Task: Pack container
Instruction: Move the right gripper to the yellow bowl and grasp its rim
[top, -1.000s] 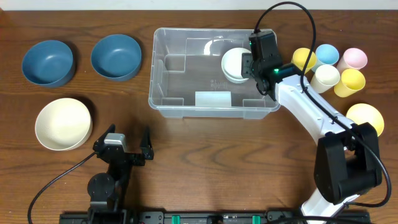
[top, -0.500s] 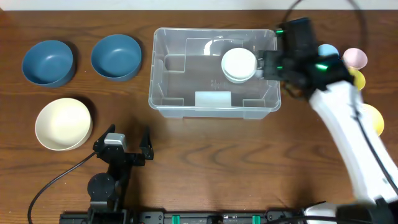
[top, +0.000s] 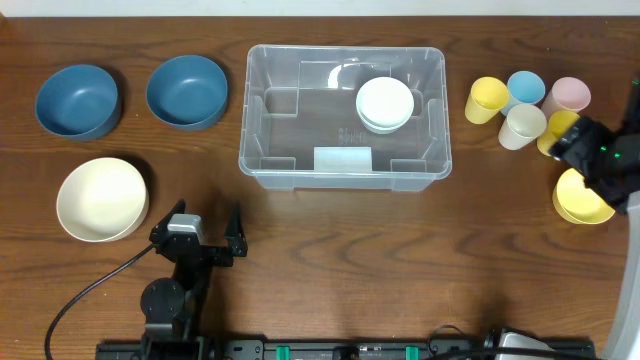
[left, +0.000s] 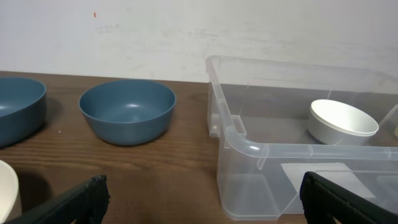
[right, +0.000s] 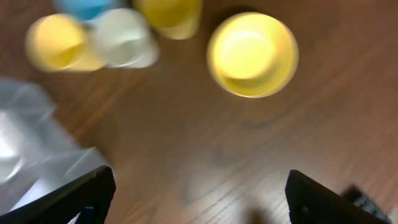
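My right gripper comes down to the yellow bowl (top: 582, 203) next, onto its rim's side facing away from the container, because bare wood there leaves room for the outer finger.
The container (top: 345, 180), a large clear bin, stands at the back middle of the table. A white bowl (top: 385, 103) sits upright inside it at the right end. My right gripper (top: 585, 150) hovers far to the right, above the yellow bowl (top: 582, 203) and beside the cups. In the right wrist view its jaws (right: 202, 196) stand wide open over bare wood, with the yellow bowl (right: 252, 55) ahead. My left gripper (top: 208, 222) rests open near the front edge, facing the container's corner (left: 249, 146); the white bowl (left: 342, 121) shows over the near wall's rim.
Two blue bowls (top: 77, 100) (top: 187, 90) and a cream bowl (top: 102, 198) sit on the left. Several cups cluster at the back right: yellow (top: 487, 100), blue (top: 525, 88), pink (top: 567, 95), cream (top: 522, 126). The right wrist view is blurred.
My right gripper let go of the white bowl inside the container, opened wide and swung right to above the yellow bowl. The left arm has not moved.
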